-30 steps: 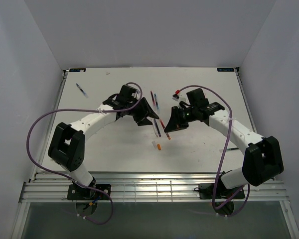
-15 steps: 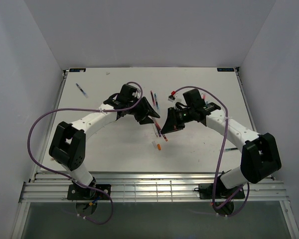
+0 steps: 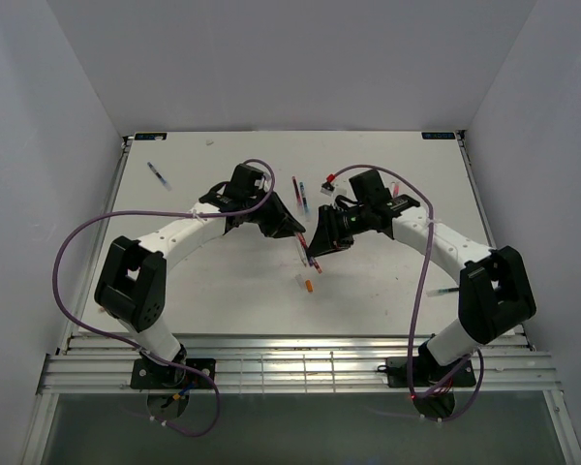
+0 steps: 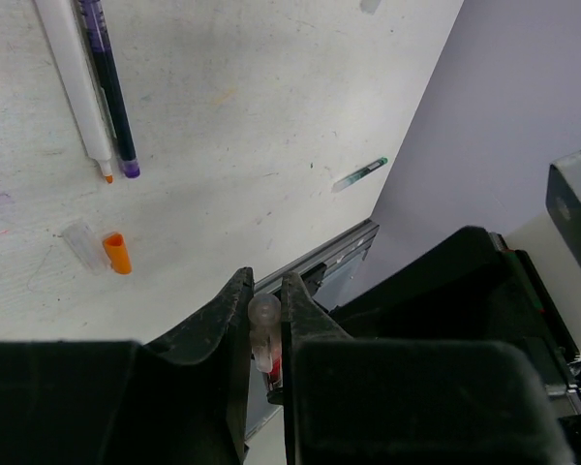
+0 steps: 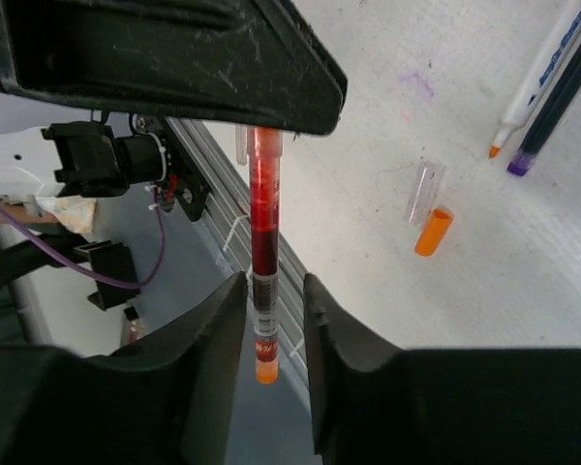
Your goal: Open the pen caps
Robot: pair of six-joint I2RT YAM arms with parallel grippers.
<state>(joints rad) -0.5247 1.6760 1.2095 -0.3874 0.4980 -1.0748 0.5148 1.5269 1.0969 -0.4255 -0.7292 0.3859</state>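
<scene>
The loose clear cap lies on the tabletop by the front bar, where loose caps go, so next my left gripper needs to move down and back toward the front bar to the tabletop [image 3: 293, 282] [image 4: 56, 258] beside that cap and release.
My left gripper [image 4: 265, 300] is shut on the clear cap end [image 4: 263, 312] of a red pen [image 5: 262, 223] and holds it above the table. My right gripper [image 5: 274, 286] is open, its jaws on either side of that pen's barrel near the orange end; the barrel lies against one jaw with a gap to the other. In the top view the left gripper [image 3: 298, 231] and right gripper [image 3: 317, 246] meet tip to tip at mid-table. A loose orange cap [image 5: 432, 232] and a clear cap [image 5: 424, 191] lie on the table below.
A white pen with an orange tip [image 4: 77, 87] and a purple pen [image 4: 107, 87] lie side by side near the loose caps. More pens lie at the back middle [image 3: 298, 194], far left [image 3: 157, 175] and right [image 3: 443, 289]. The table's front rail [image 3: 290, 363] is near.
My right gripper has moved left and brought the red pen to the left gripper, then opened, so its jaws now straddle the pen. The left gripper has stayed nearly still.
</scene>
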